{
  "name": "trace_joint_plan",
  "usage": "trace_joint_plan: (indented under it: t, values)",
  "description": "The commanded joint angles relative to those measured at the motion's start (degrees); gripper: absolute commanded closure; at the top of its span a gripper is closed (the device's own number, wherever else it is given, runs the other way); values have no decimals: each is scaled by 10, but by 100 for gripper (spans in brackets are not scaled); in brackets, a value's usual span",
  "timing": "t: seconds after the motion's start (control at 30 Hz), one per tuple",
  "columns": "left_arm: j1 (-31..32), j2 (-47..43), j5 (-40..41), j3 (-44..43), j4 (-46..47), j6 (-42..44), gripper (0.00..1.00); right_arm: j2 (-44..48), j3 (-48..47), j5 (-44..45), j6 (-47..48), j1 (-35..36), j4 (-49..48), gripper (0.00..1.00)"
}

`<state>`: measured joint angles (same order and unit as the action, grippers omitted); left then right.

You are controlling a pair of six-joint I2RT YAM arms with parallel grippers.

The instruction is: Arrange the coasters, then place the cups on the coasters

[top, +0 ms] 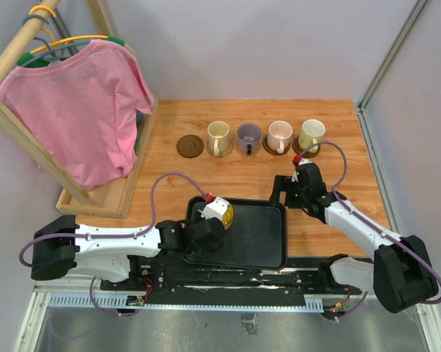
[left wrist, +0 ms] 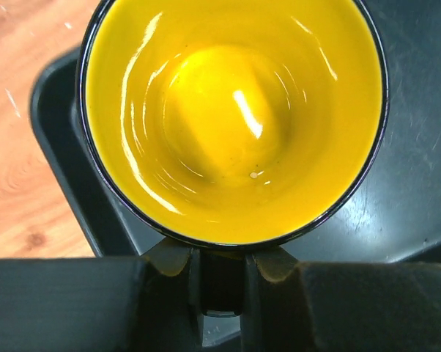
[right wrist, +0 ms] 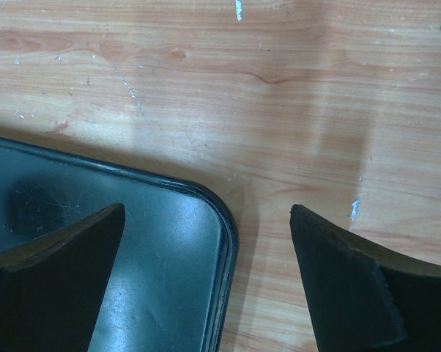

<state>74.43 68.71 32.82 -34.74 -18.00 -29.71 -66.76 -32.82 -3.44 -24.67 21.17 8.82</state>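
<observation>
The only bare coaster lies outward. The yellow cup, already lifted off the tray in my left gripper, should next go outward, come down there and be released.
A yellow cup (left wrist: 228,117) with a dark rim hangs upright just above the black tray (top: 261,235), at its far left corner. My left gripper (left wrist: 220,257) is shut on this cup, its fingers pinching the dark handle just below the rim. In the top view the yellow cup (top: 223,213) sits at the tip of the left gripper (top: 209,220). At the back, one dark brown coaster (top: 191,146) lies bare. To its right stand a cream cup (top: 218,136), a grey-purple cup (top: 248,136), a pink cup (top: 279,134) and a pale yellow-green cup (top: 310,134). My right gripper (right wrist: 206,220) hangs open over the tray's far right corner (right wrist: 169,242).
A wooden rack (top: 107,194) with a pink shirt (top: 81,110) on a hanger fills the left back of the table. Grey walls close the back and the right side. Bare wood lies between the tray and the row of cups.
</observation>
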Motion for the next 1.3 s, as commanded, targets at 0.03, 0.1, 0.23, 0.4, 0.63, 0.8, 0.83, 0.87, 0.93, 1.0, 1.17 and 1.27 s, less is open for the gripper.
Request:
trace_joint_plan:
  t: [0.03,0.1,0.23,0.4,0.63,0.8,0.83,0.87,0.93,1.0,1.17,1.27]
  values:
    - [-36,-21,79,-44,66,34,99,-6,7,9,9,0,-8,5]
    - [-77,-29,65,-40,85,42,100,-9,6,10,12,0,-9,5]
    - [-190,-51,32,-25,139,65,99,-13,4,13,15,0,-11,5]
    - [-336,-36,-12,-42,194,108,99,-17,-2,23,19,0,-11,5]
    - [-484,73,-103,-103,265,136,100,-19,-9,34,24,1,-9,5]
    - [-529,181,-151,-180,286,148,99,-23,-12,34,26,0,-12,5]
    - [-537,202,-161,-198,285,148,100,-25,-13,34,27,0,-11,5]
    - [-544,224,-169,-216,282,147,99,-26,-14,34,28,0,-11,5]
    - [-556,263,-188,-253,268,144,99,-29,-16,31,28,0,-12,5]
    - [-565,297,-199,-299,241,144,99,-29,-18,29,27,0,-12,5]
    - [-573,362,-210,-398,164,152,99,-31,-23,24,26,0,-13,5]
    - [-574,391,-222,-438,129,154,99,-37,-27,19,24,0,-15,5]
